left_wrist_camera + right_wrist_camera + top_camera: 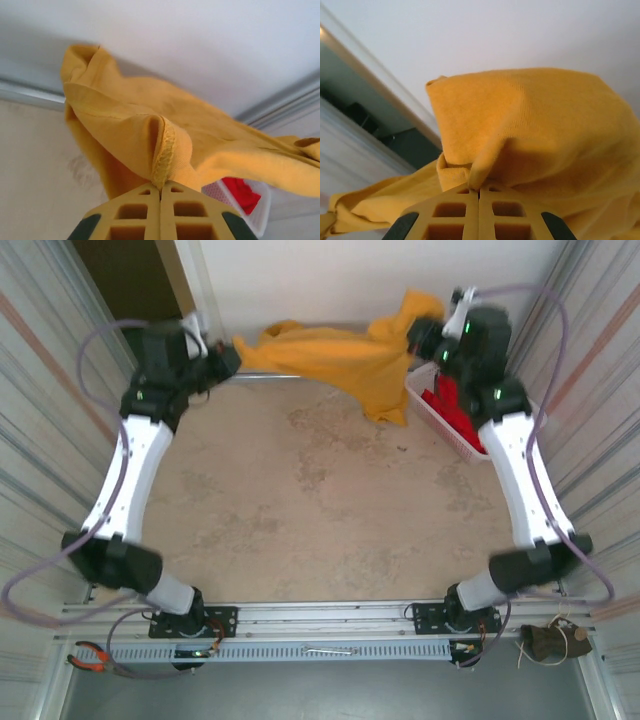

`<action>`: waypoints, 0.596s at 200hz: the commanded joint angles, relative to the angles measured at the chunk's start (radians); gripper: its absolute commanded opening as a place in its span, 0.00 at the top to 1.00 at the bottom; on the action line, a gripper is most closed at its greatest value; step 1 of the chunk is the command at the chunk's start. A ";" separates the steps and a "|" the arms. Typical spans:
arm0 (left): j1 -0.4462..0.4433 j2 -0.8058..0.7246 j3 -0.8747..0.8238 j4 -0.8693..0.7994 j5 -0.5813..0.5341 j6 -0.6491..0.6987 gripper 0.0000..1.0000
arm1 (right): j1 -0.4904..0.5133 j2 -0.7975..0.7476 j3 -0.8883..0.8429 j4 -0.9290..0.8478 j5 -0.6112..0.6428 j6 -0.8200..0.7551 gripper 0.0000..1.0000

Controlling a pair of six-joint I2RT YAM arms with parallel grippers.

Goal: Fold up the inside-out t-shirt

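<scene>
The robot's right gripper should next pull the t-shirt's end back, lower it onto the bare near tabletop, which is below and back from the gripper, and let it go there.
The mustard-yellow t-shirt (335, 358) hangs stretched in the air between both arms at the far edge of the table, its lower part drooping at the right. My left gripper (228, 355) is shut on its left end; in the left wrist view the jaws (161, 186) pinch a stitched seam of the t-shirt (150, 135). My right gripper (425, 332) is shut on the t-shirt's right end, held higher. In the right wrist view its closed jaws (480, 189) pinch a fold of the t-shirt (530, 130).
A white basket (437, 415) with a bright red garment (458, 405) stands at the far right under the right arm; the basket (257, 215) and the red garment (242, 192) also appear in the left wrist view. Corrugated walls close both sides. Pliers (92, 657) lie at the near left.
</scene>
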 commanded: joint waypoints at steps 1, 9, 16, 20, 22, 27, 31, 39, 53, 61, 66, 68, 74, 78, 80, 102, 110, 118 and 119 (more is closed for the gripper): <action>-0.016 -0.137 -0.378 0.103 -0.110 -0.008 0.94 | 0.083 -0.203 -0.410 0.111 0.113 0.059 1.00; -0.014 -0.179 -0.513 0.126 -0.132 -0.028 0.84 | 0.114 -0.280 -0.579 0.124 0.162 0.109 1.00; -0.008 -0.198 -0.608 0.132 -0.138 -0.041 0.72 | 0.143 -0.338 -0.707 0.133 0.206 0.149 1.00; -0.007 -0.204 -0.646 0.128 -0.150 -0.046 0.67 | 0.160 -0.370 -0.785 0.134 0.232 0.174 1.00; -0.006 -0.205 -0.667 0.120 -0.157 -0.049 0.66 | 0.165 -0.381 -0.827 0.132 0.244 0.187 1.00; -0.001 -0.207 -0.707 0.106 -0.164 -0.057 0.64 | 0.176 -0.420 -0.895 0.118 0.267 0.223 1.00; 0.003 -0.208 -0.735 0.097 -0.161 -0.058 0.62 | 0.184 -0.447 -0.962 0.104 0.276 0.243 1.00; 0.007 -0.214 -0.775 0.087 -0.148 -0.049 0.58 | 0.198 -0.492 -1.057 0.081 0.291 0.277 1.00; -0.005 -0.235 -0.817 0.067 -0.166 -0.031 0.54 | 0.217 -0.561 -1.182 0.008 0.325 0.310 0.96; -0.013 -0.249 -0.826 0.052 -0.174 -0.019 0.53 | 0.222 -0.610 -1.213 -0.048 0.332 0.322 0.76; -0.022 -0.257 -0.825 0.039 -0.188 -0.011 0.52 | 0.229 -0.646 -1.224 -0.080 0.341 0.327 0.63; -0.027 -0.259 -0.824 0.033 -0.195 -0.008 0.52 | 0.232 -0.663 -1.227 -0.094 0.347 0.329 0.59; -0.045 -0.267 -0.819 0.011 -0.224 0.006 0.51 | 0.241 -0.708 -1.231 -0.135 0.369 0.330 0.49; -0.059 -0.269 -0.813 -0.004 -0.245 0.015 0.50 | 0.246 -0.743 -1.229 -0.159 0.385 0.330 0.47; -0.068 -0.270 -0.810 -0.013 -0.258 0.020 0.49 | 0.247 -0.750 -1.226 -0.172 0.391 0.330 0.46; -0.177 -0.252 -0.787 -0.064 -0.387 0.054 0.48 | 0.244 -0.824 -1.174 -0.272 0.455 0.296 0.40; -0.217 -0.234 -0.787 -0.071 -0.421 0.045 0.48 | 0.242 -0.805 -1.148 -0.294 0.465 0.274 0.38; -0.264 -0.216 -0.793 -0.074 -0.457 0.030 0.49 | 0.241 -0.770 -1.124 -0.305 0.464 0.250 0.35; -0.267 -0.214 -0.793 -0.074 -0.464 0.029 0.49 | 0.241 -0.765 -1.119 -0.307 0.464 0.248 0.35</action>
